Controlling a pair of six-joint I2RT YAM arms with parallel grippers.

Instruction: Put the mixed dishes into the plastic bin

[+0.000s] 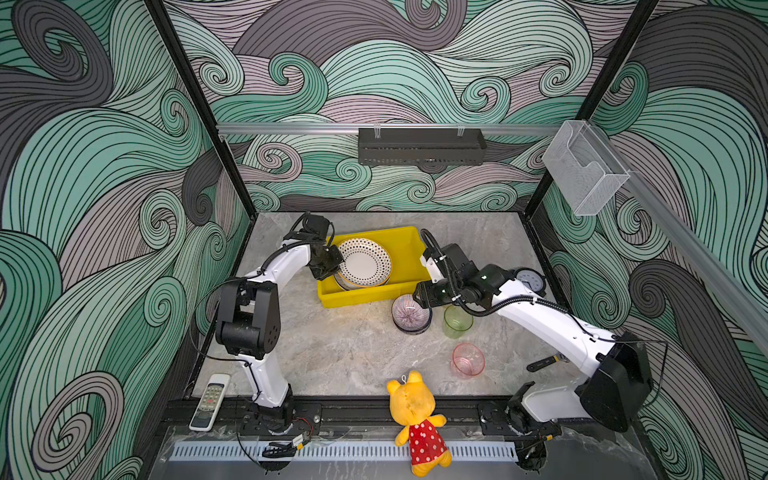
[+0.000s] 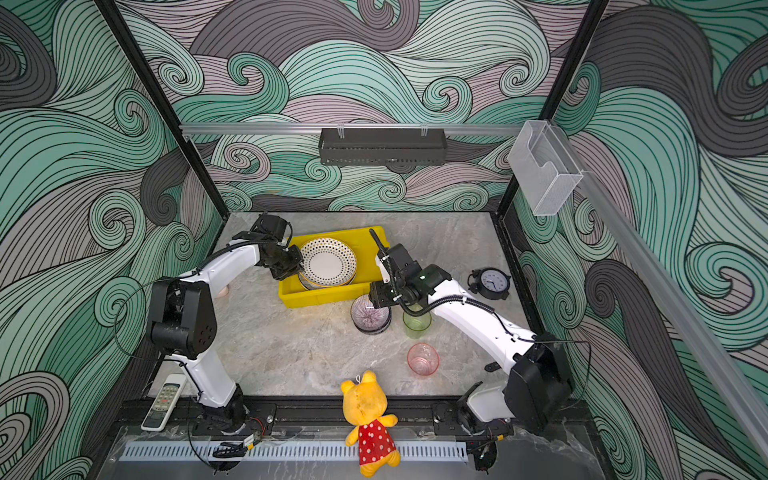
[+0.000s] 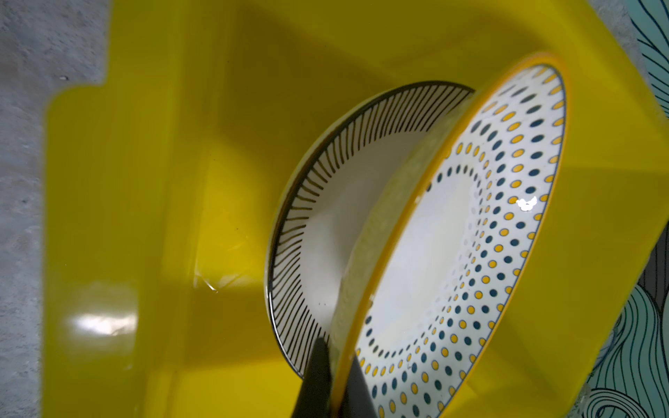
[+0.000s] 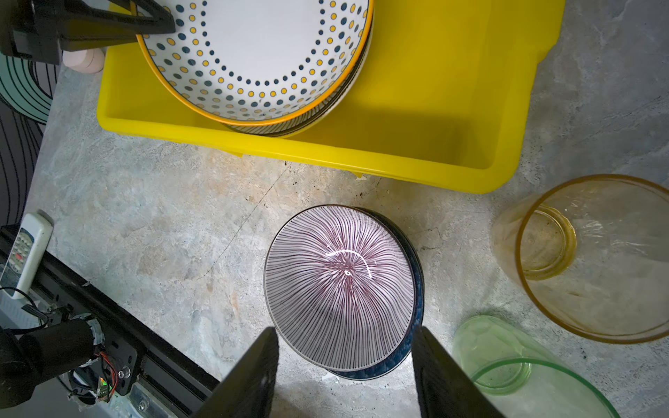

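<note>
My left gripper will next lower the dotted-rim plate onto the striped-rim plate [image 1: 345,283] and let go of the dotted-rim plate's rim, because the striped-rim plate is below my gripper in the bin [image 1: 409,245].
The yellow plastic bin [image 1: 409,245] [image 4: 416,159] sits at the back of the table. My left gripper [image 1: 334,266] [image 3: 338,351] is shut on the rim of a dotted-rim plate [image 1: 365,262] [image 3: 452,235], tilted over a striped-rim plate [image 3: 325,202] lying in the bin. A purple-striped bowl [image 1: 409,311] [image 4: 336,286], stacked on a blue bowl [image 4: 409,347], stands in front of the bin. My right gripper [image 1: 419,297] [image 4: 345,331] hangs open just above it, its fingers either side of the bowl's edge. Green cup [image 1: 457,322], pink cup [image 1: 468,359] and amber cup [image 4: 586,253] stand to the right.
A yellow plush bear [image 1: 417,419] lies on the front rail and a remote [image 1: 210,401] at the front left. A black clock [image 1: 530,280] stands behind my right arm. A black rack [image 1: 422,145] and a clear box [image 1: 582,170] hang on the walls.
</note>
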